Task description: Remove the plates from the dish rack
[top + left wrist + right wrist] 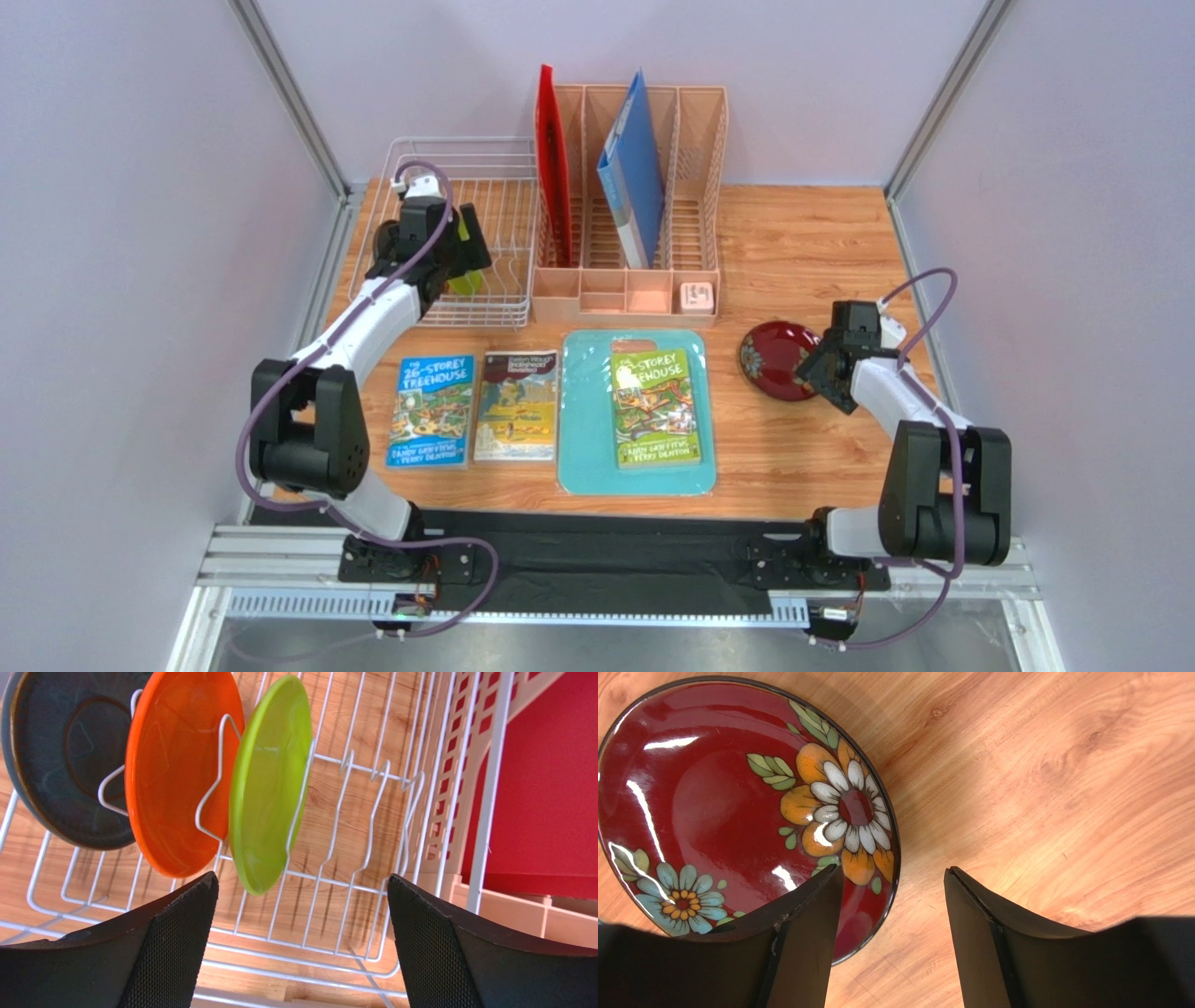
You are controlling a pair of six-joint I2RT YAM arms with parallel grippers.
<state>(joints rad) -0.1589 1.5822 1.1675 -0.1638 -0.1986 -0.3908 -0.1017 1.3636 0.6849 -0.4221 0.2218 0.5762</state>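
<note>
The green plate's upper rim [238, 808] is below my left gripper, nearer one finger. My left gripper should move down and a little left in the wrist view, so its fingers go on both sides of that rim.
The white wire dish rack [498, 210] stands at the back left and also shows in the left wrist view [365, 812]. Three plates stand upright in its slots: dark teal-grey [63, 756], orange [175, 770] and lime green [270, 784]. My left gripper [302, 882] hangs open and empty over the rack, just short of the green plate; from above it [456, 259] hides most of the plates. The dark red flowered plate [738, 812] lies flat on the table at the right [776, 357]. My right gripper [892, 875] is open and empty, its jaws straddling that plate's rim.
A peach-pink slotted organizer [631, 273] with a red folder [551, 154] and a blue folder [631, 161] stands right of the rack. Two books [429, 409] [514, 406] and a teal board [582, 469] bearing a third book [654, 406] lie at the front. A small box [697, 296] sits in a front compartment of the organizer.
</note>
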